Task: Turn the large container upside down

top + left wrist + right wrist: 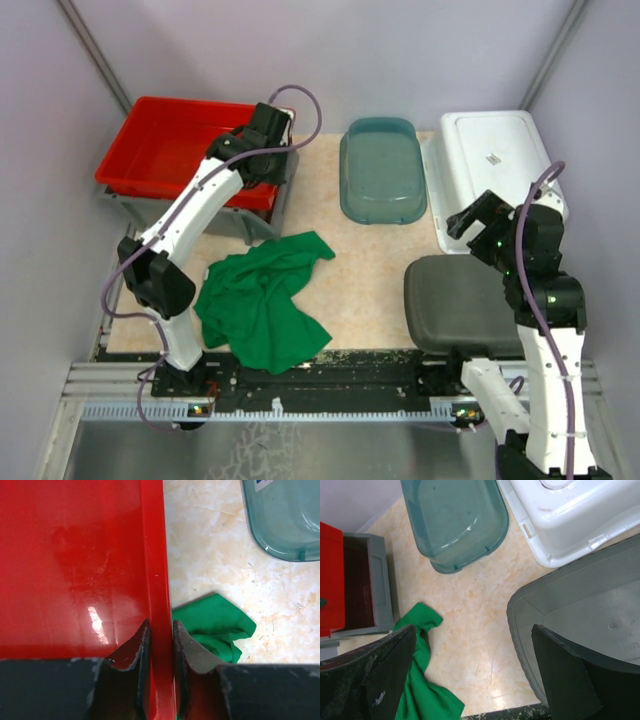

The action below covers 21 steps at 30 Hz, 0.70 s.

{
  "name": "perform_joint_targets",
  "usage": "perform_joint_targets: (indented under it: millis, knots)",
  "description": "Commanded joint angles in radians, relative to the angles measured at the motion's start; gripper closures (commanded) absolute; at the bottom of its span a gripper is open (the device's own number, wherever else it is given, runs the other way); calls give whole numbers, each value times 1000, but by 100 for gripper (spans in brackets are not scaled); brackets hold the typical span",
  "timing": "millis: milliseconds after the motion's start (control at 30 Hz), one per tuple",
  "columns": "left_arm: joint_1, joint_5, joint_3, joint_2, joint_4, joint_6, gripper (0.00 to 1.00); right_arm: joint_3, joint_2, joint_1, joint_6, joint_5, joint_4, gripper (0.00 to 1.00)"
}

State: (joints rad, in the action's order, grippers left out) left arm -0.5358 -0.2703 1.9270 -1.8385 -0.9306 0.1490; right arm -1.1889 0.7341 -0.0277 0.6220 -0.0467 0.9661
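Observation:
The red container point(165, 150) goes up in my left gripper next, turns over and comes down partly on the green cloth and partly on the table point(362, 280), because its open side faces up.
The large red container point(165, 150) lies open side up at the back left, resting on a grey bin point(262, 222). My left gripper point(270, 165) is shut on the red container's right rim. In the left wrist view point(160, 627) one finger is inside the wall and the other outside, both pressed on the rim point(155, 570). My right gripper point(468, 222) is open and empty. In the right wrist view point(474, 630) it hovers over bare table beside a dark grey upturned container point(580, 615).
A green cloth point(265, 300) lies crumpled at the front left, just in front of the grey bin. A teal container point(382, 170) lies open side up and a white one point(495, 165) upside down at the back. The dark grey container point(460, 305) is at the front right.

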Motion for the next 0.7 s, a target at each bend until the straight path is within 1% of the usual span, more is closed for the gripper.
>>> perform_joint_targets:
  millis: [0, 133, 267, 367, 467, 567, 667]
  knots:
    - [6, 1, 98, 29, -39, -51, 100, 9, -5, 6, 7, 27, -58, 2]
    - [2, 27, 215, 102, -68, -55, 100, 11, 6, 7, 16, 42, -75, 2]
    - [-10, 133, 274, 224, 3, -62, 100, 9, 20, 7, 25, 60, -100, 2]
    - [-43, 210, 345, 286, 46, -62, 100, 7, 31, 7, 31, 79, -122, 2]
    - [-108, 234, 425, 320, 68, -60, 100, 5, 44, 6, 33, 92, -137, 2]
    - [-178, 252, 436, 363, 125, -47, 100, 5, 51, 7, 33, 98, -147, 2]
    - [-201, 330, 422, 398, 206, 1, 100, 3, 54, 6, 32, 102, -151, 2]
